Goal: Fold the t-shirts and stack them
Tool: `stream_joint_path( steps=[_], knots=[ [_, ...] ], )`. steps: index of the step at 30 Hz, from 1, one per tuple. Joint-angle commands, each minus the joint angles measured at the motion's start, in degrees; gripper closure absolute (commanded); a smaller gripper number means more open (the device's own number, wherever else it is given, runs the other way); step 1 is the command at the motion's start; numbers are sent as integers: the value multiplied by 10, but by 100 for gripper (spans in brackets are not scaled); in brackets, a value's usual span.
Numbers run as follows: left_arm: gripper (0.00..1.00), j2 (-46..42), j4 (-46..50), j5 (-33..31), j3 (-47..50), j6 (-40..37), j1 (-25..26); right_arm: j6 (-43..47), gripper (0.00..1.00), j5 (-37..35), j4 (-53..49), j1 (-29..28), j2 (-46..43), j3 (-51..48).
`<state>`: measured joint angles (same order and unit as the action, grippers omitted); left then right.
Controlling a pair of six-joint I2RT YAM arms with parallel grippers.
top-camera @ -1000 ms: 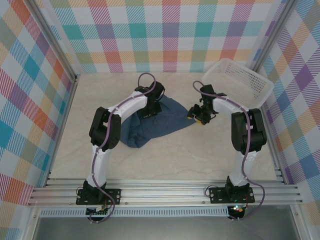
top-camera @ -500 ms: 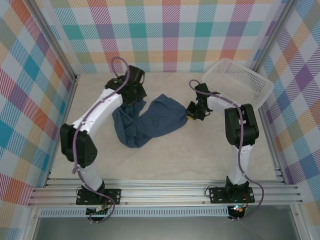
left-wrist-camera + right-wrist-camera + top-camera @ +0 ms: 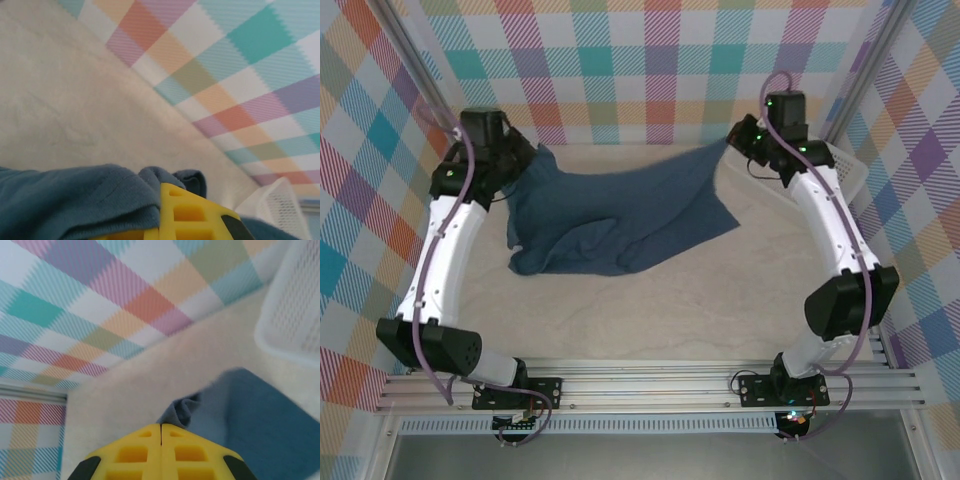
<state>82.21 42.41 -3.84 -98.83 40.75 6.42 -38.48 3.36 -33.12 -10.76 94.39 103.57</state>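
Note:
The t-shirt's lower part sags in folds, so next I will lift my left gripper high, then lower it outward to release the t-shirt's edge in the air above the table by the back wall.
The dark navy t-shirt hangs stretched between my two grippers near the back wall, its lower part sagging in folds onto the table. My left gripper is shut on the shirt's left upper edge. In the left wrist view the cloth bunches over the yellow fingers. My right gripper is shut on the shirt's right upper corner. In the right wrist view the yellow fingertips meet with a fold of cloth pinched just ahead of them.
The white mesh basket stands at the back right, partly behind my right arm, and appears as the basket and the basket in the wrist views. Checked walls close the back and both sides. Bare beige tabletop lies in front of the shirt.
The right gripper shut on the shirt's right side. Both arms then rose and swung apart toward the back corners, pulling the crumpled shirt out wide between them.

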Motion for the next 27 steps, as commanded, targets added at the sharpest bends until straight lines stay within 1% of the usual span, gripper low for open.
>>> stream_joint_path(
  steps=[1, 7, 14, 16, 19, 27],
  knots=[
    [100, -40, -34, 26, -19, -5, -23, 25, 100, -8, -19, 4, -22, 35],
    [100, -68, -44, 61, -45, -28, -51, 34, 100, 6, -12, 11, -70, 60],
    [100, -84, -52, 71, -96, -52, -55, 48, 100, 3, 8, 16, -127, 56],
    [100, -86, -43, 62, -111, -59, -55, 51, 100, 7, 12, 18, -139, 56],
    [100, -102, -42, 32, -123, -67, -55, 58, 100, 9, 26, 18, -161, 55],
    [100, -184, -113, -56, -126, -91, -55, 74, 100, 2, 96, 18, -268, 19]
  ],
)
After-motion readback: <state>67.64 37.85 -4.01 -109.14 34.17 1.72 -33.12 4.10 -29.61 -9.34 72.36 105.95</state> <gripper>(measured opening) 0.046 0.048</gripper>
